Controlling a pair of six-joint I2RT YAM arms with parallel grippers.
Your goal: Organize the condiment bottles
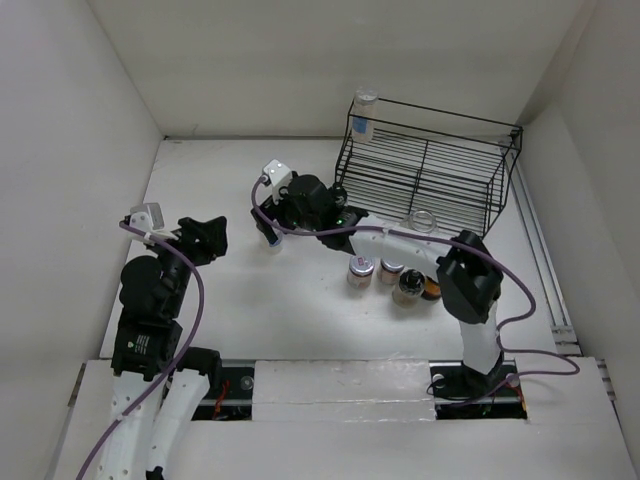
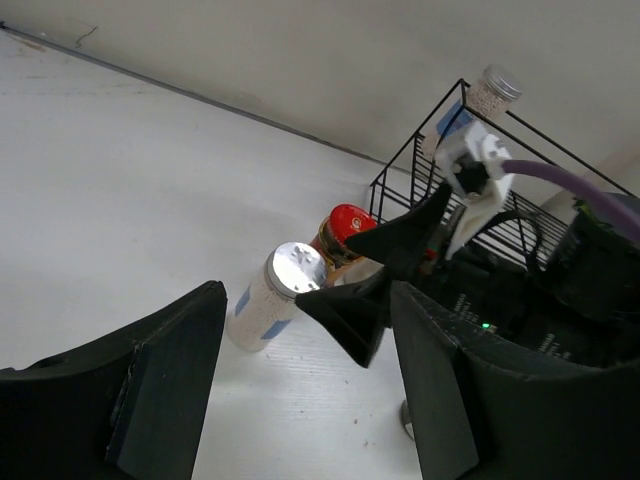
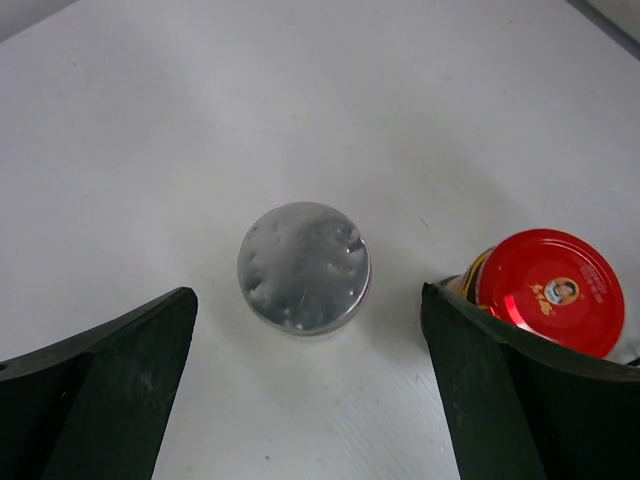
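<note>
My right gripper next lowers around the silver-lidded jar and closes, because that jar's lid shows between the open fingers while the red-lidded jar stands outside.
A silver-lidded clear jar [image 3: 304, 266] stands on the white table, with a red-lidded dark jar [image 3: 550, 290] next to it. My right gripper [image 3: 305, 330] is open and hovers above the silver-lidded jar, one finger on each side; the red-lidded jar touches or sits just behind the right finger. The left wrist view shows the same silver-lidded jar [image 2: 272, 298] and red-lidded jar [image 2: 343, 230]. My left gripper [image 2: 300, 390] is open and empty, left of them. Several more jars [image 1: 388, 278] stand grouped mid-table. One jar [image 1: 365, 113] sits on the rack's top left corner.
The black wire rack [image 1: 430, 170] stands at the back right against the wall. A clear jar [image 1: 422, 222] stands in front of it. The right arm [image 1: 400, 240] stretches across the middle of the table. White walls enclose the table on three sides.
</note>
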